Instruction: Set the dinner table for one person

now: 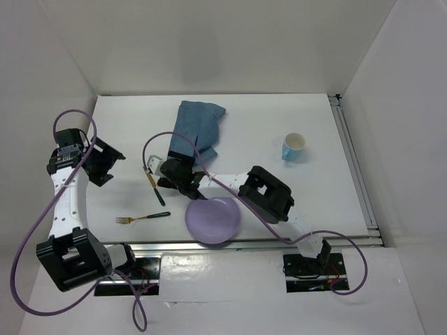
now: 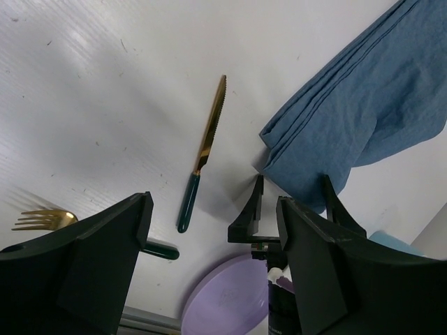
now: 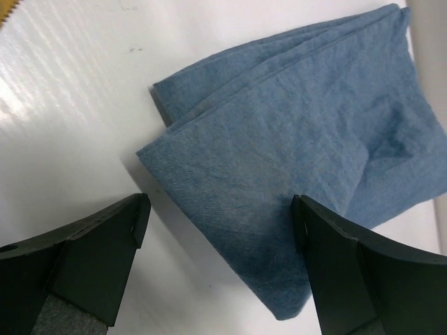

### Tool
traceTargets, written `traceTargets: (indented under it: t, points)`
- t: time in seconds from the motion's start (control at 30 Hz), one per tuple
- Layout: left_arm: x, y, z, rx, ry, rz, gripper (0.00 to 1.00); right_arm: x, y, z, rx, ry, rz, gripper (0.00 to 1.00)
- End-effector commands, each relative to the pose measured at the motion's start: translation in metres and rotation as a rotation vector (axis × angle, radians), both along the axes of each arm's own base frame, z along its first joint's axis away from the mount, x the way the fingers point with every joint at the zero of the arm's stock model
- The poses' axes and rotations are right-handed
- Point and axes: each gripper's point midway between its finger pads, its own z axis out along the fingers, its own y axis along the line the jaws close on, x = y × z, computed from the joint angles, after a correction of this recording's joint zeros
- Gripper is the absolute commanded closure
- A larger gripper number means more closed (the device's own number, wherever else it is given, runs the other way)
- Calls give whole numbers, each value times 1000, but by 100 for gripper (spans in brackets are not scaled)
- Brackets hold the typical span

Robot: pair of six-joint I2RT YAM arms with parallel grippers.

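Note:
Next, the right gripper stays over the folded blue cloth's near end point(image 1: 182, 151) point(image 3: 227, 218), then closes across the cloth's upper layer, as that end lies between the open fingers.
On the white dinner table point(image 1: 279, 112) lies a folded blue cloth point(image 1: 199, 129). My right gripper point(image 1: 183, 166) hovers open at the cloth's near end; in its wrist view the gripper point(image 3: 220, 209) straddles the cloth's point(image 3: 300, 139) corner with nothing held. A gold knife with a green handle point(image 1: 155, 187) lies just left of it, shown whole in the left wrist view point(image 2: 206, 150). A gold fork point(image 1: 143, 218) and a purple plate point(image 1: 213, 220) sit near the front edge. My left gripper point(image 1: 112, 166) stands open and empty at the left point(image 2: 213, 209).
A light blue cup point(image 1: 294, 146) stands at the right of the table. Metal rails run along the right edge point(image 1: 353, 160) and the front edge point(image 1: 279, 241). White walls close in the back and both sides. The right arm's forearm point(image 1: 269, 195) passes just behind the plate.

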Motion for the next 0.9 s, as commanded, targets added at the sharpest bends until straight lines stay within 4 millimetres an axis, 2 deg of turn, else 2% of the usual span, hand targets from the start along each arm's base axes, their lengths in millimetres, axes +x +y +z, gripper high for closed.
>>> traceTargets:
  t: [0.0, 0.07, 0.1, 0.33, 0.37, 0.47, 0.5, 0.53, 0.6, 0.7, 0.73, 0.8, 0.83, 0.87]
  points:
    - [2, -1, 8, -6, -42, 7, 10, 16, 3, 36, 55, -118, -38, 5]
    - [2, -1, 8, -6, -42, 7, 10, 23, 1, 36, 37, -169, -58, 10]
    - [2, -1, 8, -6, -42, 7, 10, 24, 2, 33, 36, -177, -55, 16]
    - [0, -3, 5, -8, -43, -6, 10, 24, 10, 55, 122, -178, -58, 52]
    - [0, -3, 5, -8, -43, -6, 10, 24, 14, 65, 154, -179, -51, 63]
    - [1, -7, 1, -29, -42, -20, 10, 19, 17, 77, 197, -136, -45, 80]
    - [6, -10, 6, -36, -72, -46, 10, 15, 18, 77, 215, -95, -50, 94]
    - [7, -12, 0, -46, -68, -72, 10, 19, 17, 80, 233, -77, -62, 100]
    - [14, -18, -7, -56, -75, -127, 14, 19, 16, 89, 303, -20, -83, 100]
    - [23, -39, -24, -83, -26, -211, 19, 26, 7, 110, 388, 76, -114, 100]
    - [27, -54, -25, -87, -15, -262, 19, 36, -6, 124, 456, 133, -172, 100]
    - [31, -70, -36, -111, 17, -295, 19, 42, -15, 136, 531, 214, -192, 100]
    - [38, -84, -42, -145, 22, -318, 19, 54, -33, 146, 589, 250, -250, 100]
    - [38, -92, -49, -174, 38, -325, 19, 56, -37, 149, 617, 290, -249, 100]
